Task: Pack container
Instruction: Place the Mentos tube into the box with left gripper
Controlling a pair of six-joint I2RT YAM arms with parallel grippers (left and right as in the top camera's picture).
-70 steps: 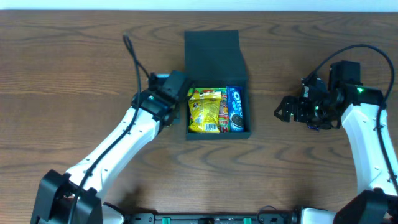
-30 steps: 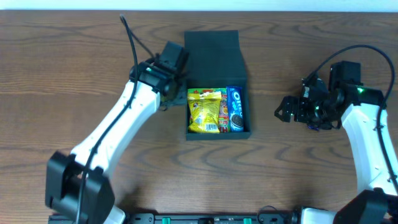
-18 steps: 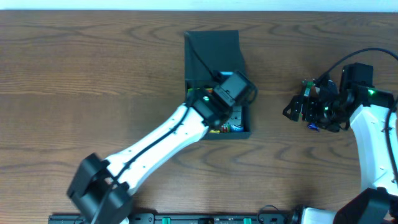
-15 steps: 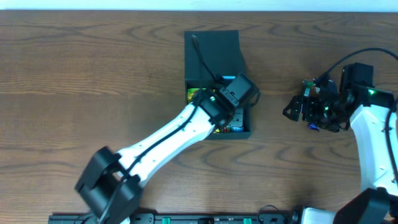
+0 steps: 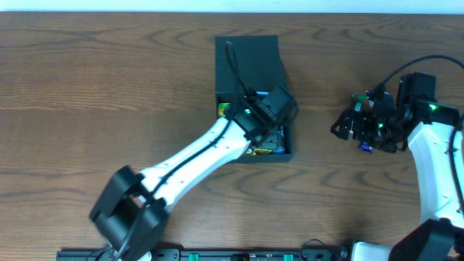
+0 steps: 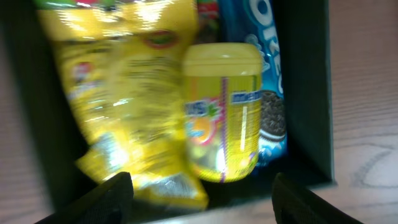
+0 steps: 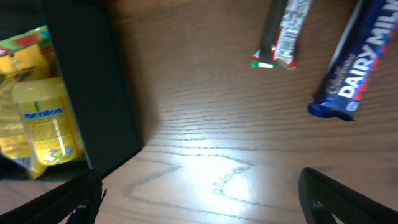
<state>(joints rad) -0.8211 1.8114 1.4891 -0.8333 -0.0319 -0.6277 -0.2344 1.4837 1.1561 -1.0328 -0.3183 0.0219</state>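
Observation:
The right gripper comes down open onto the dark snack bar's near end (image 7: 276, 55) next, since bare table on both sides of it leaves room for the fingers.
The dark green container (image 5: 250, 154) stands mid-table with its flap lid (image 5: 248, 58) open and lying back. In the left wrist view it (image 6: 311, 93) holds a yellow snack packet (image 6: 118, 93), a blue Oreo packet (image 6: 273, 112) and a yellow bottle (image 6: 224, 112) lying on top of them. My left gripper (image 5: 274, 114) hovers over the container, open and empty (image 6: 205, 199). My right gripper (image 5: 342, 127) is open and empty (image 7: 205, 199) above bare table to the right of the container (image 7: 93, 93).
A blue Dairy Milk bar (image 7: 360, 62) and a small dark snack bar (image 7: 283, 37) lie on the table right of the container. My left arm (image 5: 196, 156) crosses the table from the front left to the container.
My left arm has swung from the container's left side to over it. A yellow bottle now lies on the packets. My right gripper has shifted slightly right.

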